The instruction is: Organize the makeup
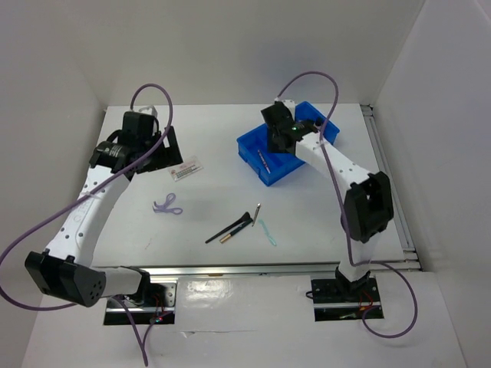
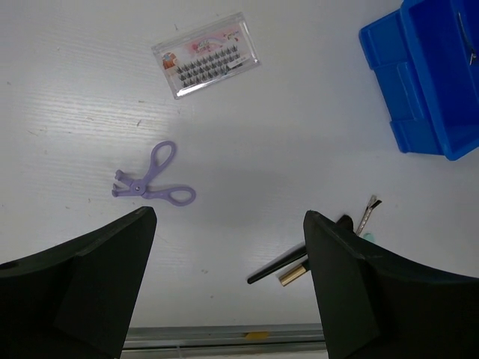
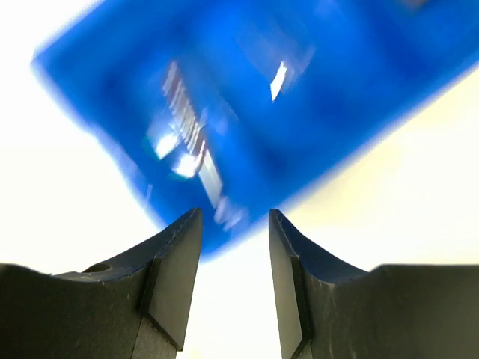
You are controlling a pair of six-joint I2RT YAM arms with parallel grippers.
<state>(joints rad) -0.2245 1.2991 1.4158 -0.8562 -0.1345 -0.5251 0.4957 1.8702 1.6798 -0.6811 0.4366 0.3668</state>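
Note:
My right gripper moves back from the blue tray (image 1: 265, 175) next and lowers to close on the teal tool's middle (image 1: 267, 232), since the tool lies on the tabletop outside the tray.
The white red-printed card (image 1: 186, 169) lies at the left-middle of the table and shows in the left wrist view (image 2: 206, 54). The lilac scissors (image 1: 167, 205) (image 2: 153, 179) lie nearer me. Black brushes (image 1: 230, 228) (image 2: 281, 268), a small metal clip (image 1: 257, 211) and the teal tool (image 1: 267, 231) lie in the middle front. My left gripper (image 1: 153, 149) (image 2: 230, 217) is open and empty, raised beside the card. My right gripper (image 1: 278, 136) (image 3: 234, 217) is open and empty above the blue tray (image 1: 265, 175). A thin red item (image 1: 262, 159) lies in the tray.
The blue tray (image 2: 434, 75) (image 3: 337, 97) stands at the back right; the right wrist view is blurred and shows a shiny item (image 3: 187, 134) inside it. White walls enclose the table on three sides. A metal rail (image 1: 253, 268) runs along the near edge.

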